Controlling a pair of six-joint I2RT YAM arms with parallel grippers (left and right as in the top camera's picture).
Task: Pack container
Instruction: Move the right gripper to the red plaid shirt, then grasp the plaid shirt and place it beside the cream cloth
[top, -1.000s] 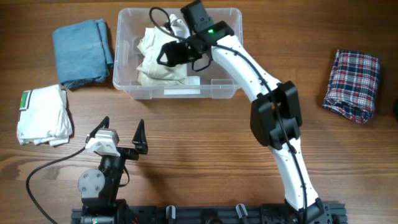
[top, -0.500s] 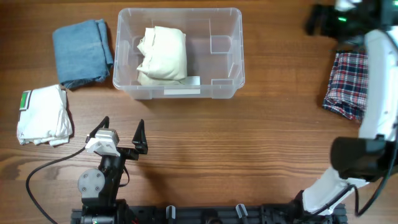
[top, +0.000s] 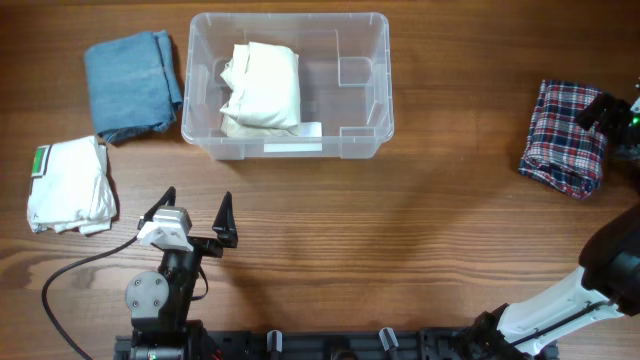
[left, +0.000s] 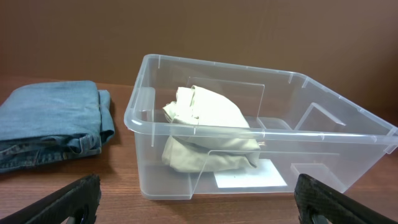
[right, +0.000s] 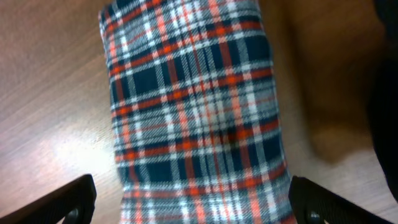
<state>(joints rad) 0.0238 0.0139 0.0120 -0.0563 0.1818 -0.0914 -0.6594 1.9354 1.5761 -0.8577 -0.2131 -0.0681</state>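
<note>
My right gripper needs to move down next onto the edge of the folded plaid garment that is away from the container, since the cloth lies flat below the gripper's open, empty fingers.
The clear plastic container (top: 360, 120) stands at the back middle of the table and holds a folded cream garment (top: 262, 87); both show in the left wrist view, container (left: 323, 118) and garment (left: 208, 127). My left gripper (top: 193, 215) rests open and empty near the front left, facing the container. My right gripper (top: 612, 118) is at the far right edge, open over the folded plaid garment (top: 565, 136), which fills the right wrist view (right: 199, 118) between the fingers (right: 189, 202).
A folded blue denim garment (top: 130, 85) lies left of the container, also seen in the left wrist view (left: 50, 124). A folded white garment (top: 68, 183) lies at the left edge. The right arm's base (top: 560, 300) rises at the front right.
My right arm left the container, leaving the cream garment inside, swung to the far right and came down over the plaid garment. The left arm has not moved.
</note>
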